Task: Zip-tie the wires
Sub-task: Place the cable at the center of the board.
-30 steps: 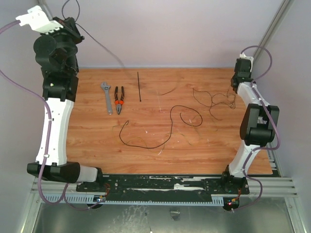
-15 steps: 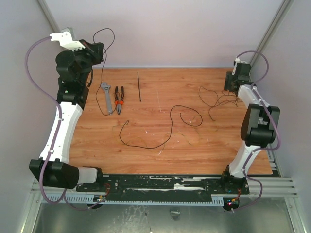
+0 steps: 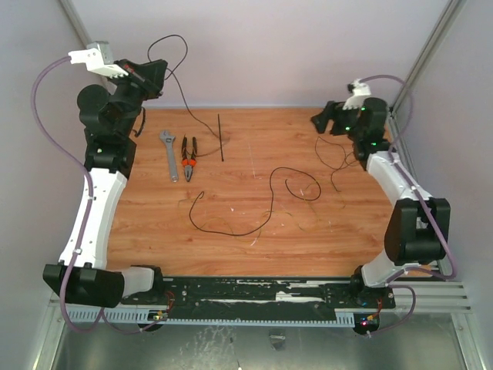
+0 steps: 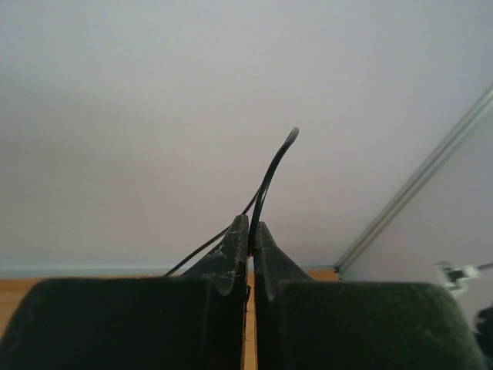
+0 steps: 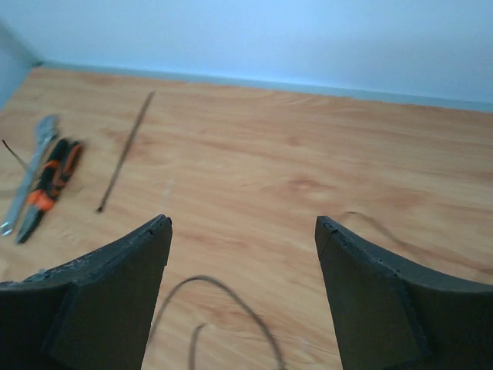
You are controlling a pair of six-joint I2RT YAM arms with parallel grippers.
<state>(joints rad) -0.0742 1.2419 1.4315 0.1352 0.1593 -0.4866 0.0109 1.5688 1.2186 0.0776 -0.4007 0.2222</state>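
Note:
My left gripper will next move back and down to that wire's hooked end (image 3: 199,196) and release the held strand. The strand is raised away from the long wire in the middle of the table.
My left gripper (image 3: 156,75) is raised at the back left, shut on a thin black wire (image 3: 179,91). That strand arcs above the fingers and trails down to the table beside the zip tie (image 3: 220,137), a straight black strip. In the left wrist view the strand (image 4: 269,173) sticks up out of the shut gripper (image 4: 251,223). My right gripper (image 3: 323,122) hovers open at the back right, above a thin dark tangle of wires (image 3: 340,160). Nothing sits in the right gripper (image 5: 243,223); a wire loop (image 5: 231,293) lies below it. A long black wire (image 3: 269,202) curls mid-table.
A grey wrench (image 3: 168,154) and orange-handled pliers (image 3: 189,159) lie at the back left, next to the zip tie (image 5: 123,154); the right wrist view shows the pliers (image 5: 48,185) too. The table's back wall runs close behind both grippers.
My right gripper has opened and swung left and up off the thin tangle. My left arm has come lower and turned inward, carrying its black wire.

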